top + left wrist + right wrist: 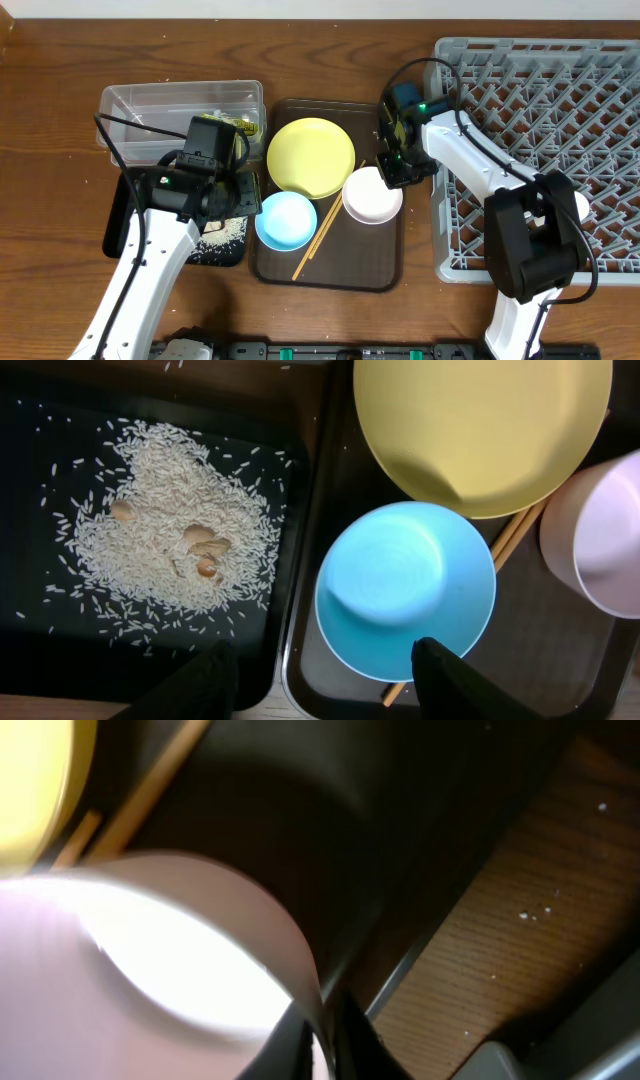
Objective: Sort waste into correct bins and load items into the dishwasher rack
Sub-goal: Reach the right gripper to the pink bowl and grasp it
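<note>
My right gripper rises outward next and lowers the bowl into the rack's far tray-side corner (482,76), then releases it, since that lies to its right in the overhead view.
My right gripper (398,172) is shut on the right rim of the white bowl (372,197), which sits on the brown tray (330,275); the right wrist view shows the fingers (325,1040) pinching the bowl's wall (150,970). My left gripper (325,685) is open and empty, straddling the edge between the black tray (40,630) and the light blue bowl (405,590). White rice crumbs (170,530) lie in the black tray. The yellow plate (310,157) and chopsticks (318,235) are on the brown tray. The green-and-yellow wrapper (235,122) lies in the clear tub (150,100). The green cup is out of view.
The grey dishwasher rack (560,150) fills the right side, right next to the brown tray. The black tray (225,245) lies partly under my left arm, in front of the clear tub. A strip of bare wood (500,950) separates the brown tray from the rack.
</note>
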Tool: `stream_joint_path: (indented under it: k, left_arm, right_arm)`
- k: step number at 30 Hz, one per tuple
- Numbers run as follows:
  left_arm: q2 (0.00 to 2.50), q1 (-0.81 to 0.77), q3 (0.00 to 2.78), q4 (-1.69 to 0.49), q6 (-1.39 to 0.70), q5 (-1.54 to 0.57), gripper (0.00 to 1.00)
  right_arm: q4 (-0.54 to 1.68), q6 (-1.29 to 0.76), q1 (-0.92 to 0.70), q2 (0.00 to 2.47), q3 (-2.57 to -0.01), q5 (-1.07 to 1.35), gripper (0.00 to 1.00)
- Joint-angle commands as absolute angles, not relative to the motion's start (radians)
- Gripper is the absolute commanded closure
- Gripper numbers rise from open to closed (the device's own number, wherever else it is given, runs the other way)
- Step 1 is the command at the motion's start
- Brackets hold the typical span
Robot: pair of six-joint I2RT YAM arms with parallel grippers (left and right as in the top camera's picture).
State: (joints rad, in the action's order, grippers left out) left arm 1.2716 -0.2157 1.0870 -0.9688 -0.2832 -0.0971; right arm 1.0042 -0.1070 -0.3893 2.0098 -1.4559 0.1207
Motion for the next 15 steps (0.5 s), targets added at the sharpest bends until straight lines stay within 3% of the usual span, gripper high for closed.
stream_joint_path:
  k: [1,8,15]
  left_arm:
    - [1.268,-0.210,1.084,-0.972,-0.274,-0.078,0.41]
    - [1.268,-0.210,1.084,-0.972,-0.274,-0.078,0.41]
    - [1.268,-0.210,1.084,-0.972,-0.274,-0.078,0.41]
  right_arm:
    - [1.013,-0.112,-0.391,2.014,-1.455,0.101,0.99]
    - [1.041,-0.112,-0.368,1.986,-1.461,0.101,0.99]
    - [1.023,-0.112,-0.318,1.798,-1.481,-0.014,0.99]
